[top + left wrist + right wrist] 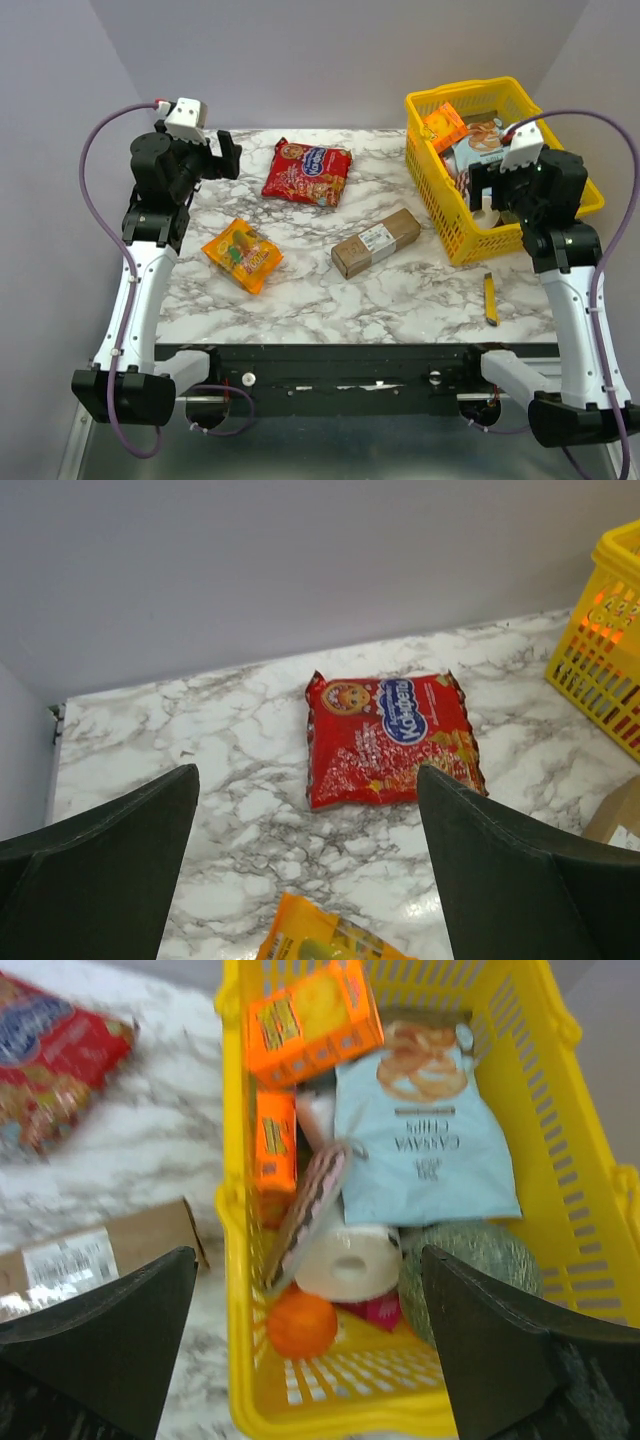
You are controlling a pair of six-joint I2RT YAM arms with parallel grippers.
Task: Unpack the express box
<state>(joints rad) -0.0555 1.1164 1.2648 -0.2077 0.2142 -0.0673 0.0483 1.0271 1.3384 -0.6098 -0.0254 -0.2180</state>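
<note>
The express box (376,243) is closed, so my right gripper will next move back from above the yellow basket and down onto the near end of the yellow box cutter (491,314).
The express box (376,243), a small brown carton with a white label, lies closed on the marble table between the two arms; one end of the box (100,1252) shows in the right wrist view and a corner of the box (618,818) in the left wrist view. My left gripper (222,152) hovers open over the table's far left, nothing between its fingers (120,860). My right gripper (492,192) hangs open above the yellow basket's near end, its fingers (500,1350) empty.
A yellow basket (440,195) at the right holds snack packs, a tape roll (348,1260) and an orange ball (302,1324). A red snack bag (307,172) and an orange snack bag (241,254) lie left of the box. A yellow box cutter (491,298) rests near the front right edge.
</note>
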